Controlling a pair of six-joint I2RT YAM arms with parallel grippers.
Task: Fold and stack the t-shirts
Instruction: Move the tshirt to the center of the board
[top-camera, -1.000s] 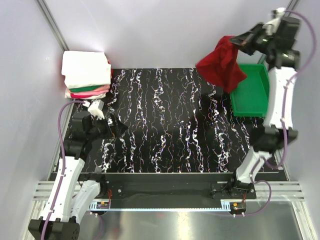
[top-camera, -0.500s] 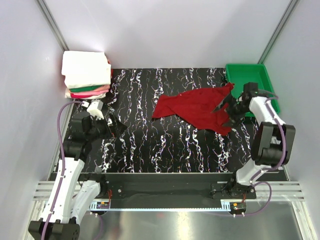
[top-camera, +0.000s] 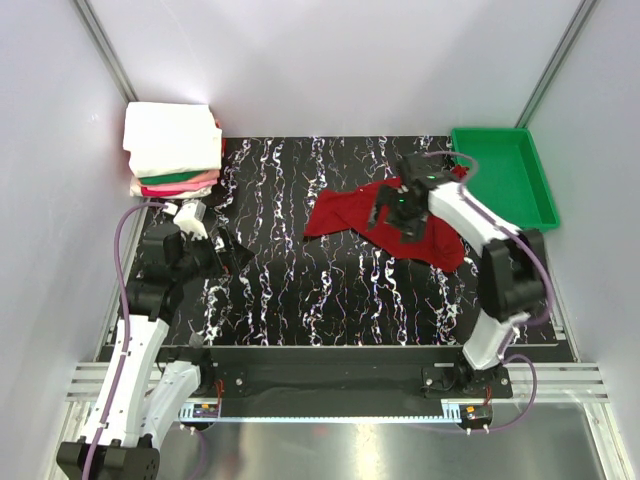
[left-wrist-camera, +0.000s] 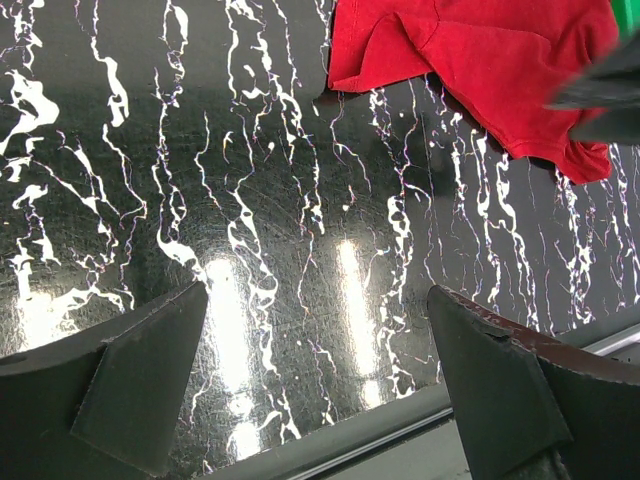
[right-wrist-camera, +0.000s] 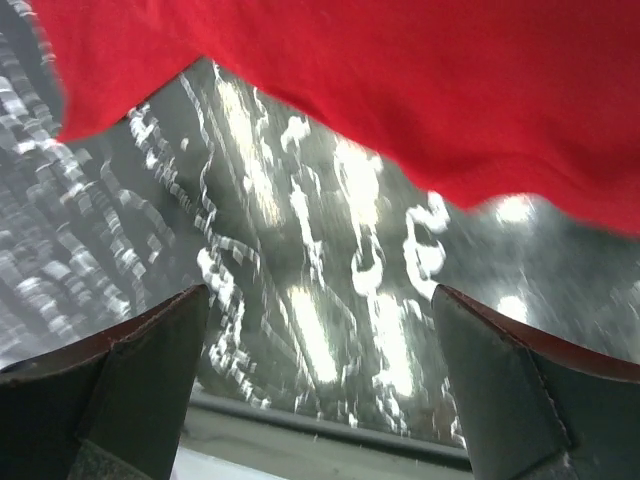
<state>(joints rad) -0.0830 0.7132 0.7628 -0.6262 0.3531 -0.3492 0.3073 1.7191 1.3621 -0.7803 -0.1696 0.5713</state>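
The red t-shirt's nearest corner (top-camera: 309, 233) (left-wrist-camera: 340, 84) lies below my left gripper and to its right in the top view, so my gripper will next move across and down onto it.
A deep red t-shirt (top-camera: 340, 212) lies crumpled and spread on the black marbled table (top-camera: 300, 290), right of centre. My right gripper (top-camera: 385, 208) hovers over its middle, open and holding nothing. In the right wrist view the red t-shirt (right-wrist-camera: 420, 80) fills the top, above the open right gripper (right-wrist-camera: 320, 385). A stack of folded t-shirts (top-camera: 170, 150), white on top with green and pink below, sits at the back left corner. My left gripper (top-camera: 236, 252) stands open and empty at the left, well away from the red t-shirt (left-wrist-camera: 480, 50).
A green plastic tray (top-camera: 505, 180) sits at the back right corner, just beyond the red shirt. White walls with metal posts close in the back and sides. The right arm (left-wrist-camera: 600, 90) shows blurred at the left wrist view's right edge.
My right gripper held the red shirt high over the tray, then opened and dropped it on the table. The arm has since swung left over the shirt. The left arm has not moved.
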